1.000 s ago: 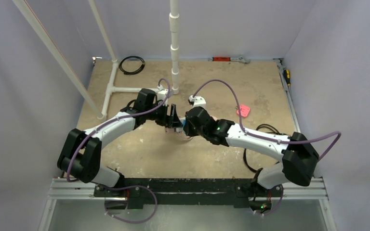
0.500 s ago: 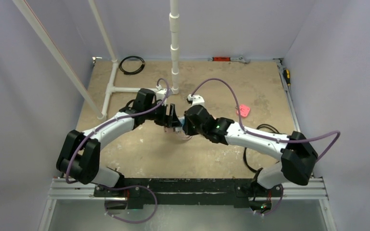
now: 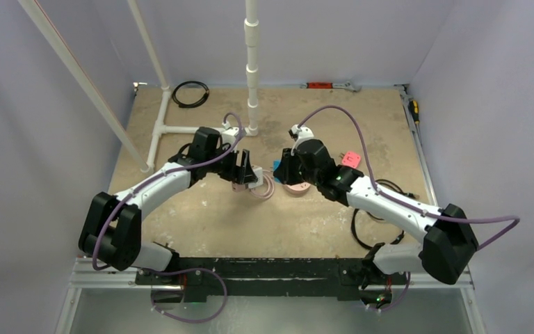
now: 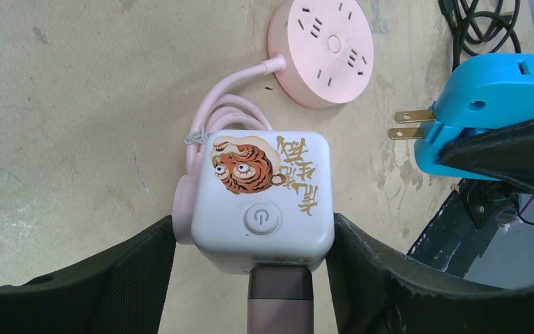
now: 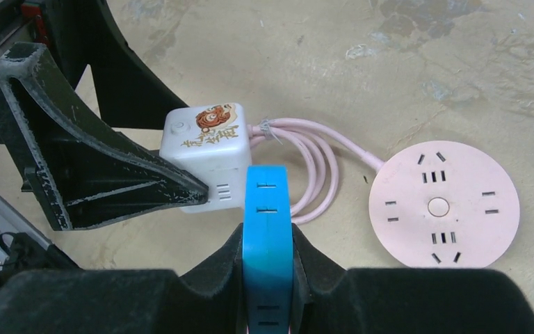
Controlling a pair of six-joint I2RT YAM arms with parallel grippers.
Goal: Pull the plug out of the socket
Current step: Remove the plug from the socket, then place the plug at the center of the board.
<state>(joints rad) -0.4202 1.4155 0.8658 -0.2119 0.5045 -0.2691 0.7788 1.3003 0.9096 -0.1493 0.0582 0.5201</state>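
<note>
The plug's pins are clear of the cube, so the right gripper will next move away past the power strip and down to the table beside the pink object.
My left gripper [image 4: 254,231] is shut on a white cube socket [image 4: 262,198] with a tiger picture and a power button. It holds the cube just above the table [image 3: 245,182]. My right gripper [image 5: 268,243] is shut on a blue plug [image 5: 268,223]. In the left wrist view the plug [image 4: 487,97] is free of the cube, with its two metal prongs [image 4: 410,124] bare and pointing at it across a gap. In the top view the right gripper [image 3: 283,167] is to the right of the left gripper [image 3: 248,174].
A pink round power strip [image 3: 296,188] lies between the arms, and its coiled pink cord [image 4: 226,115] runs to the cube. A white pipe frame [image 3: 181,129] and a black cable coil [image 3: 190,94] are at the back left. A pink object [image 3: 351,159] and black cables [image 3: 365,219] are on the right.
My right gripper has moved right and back with the blue plug, away from the cube socket in my left gripper. The two were together before. The pink round strip now shows.
</note>
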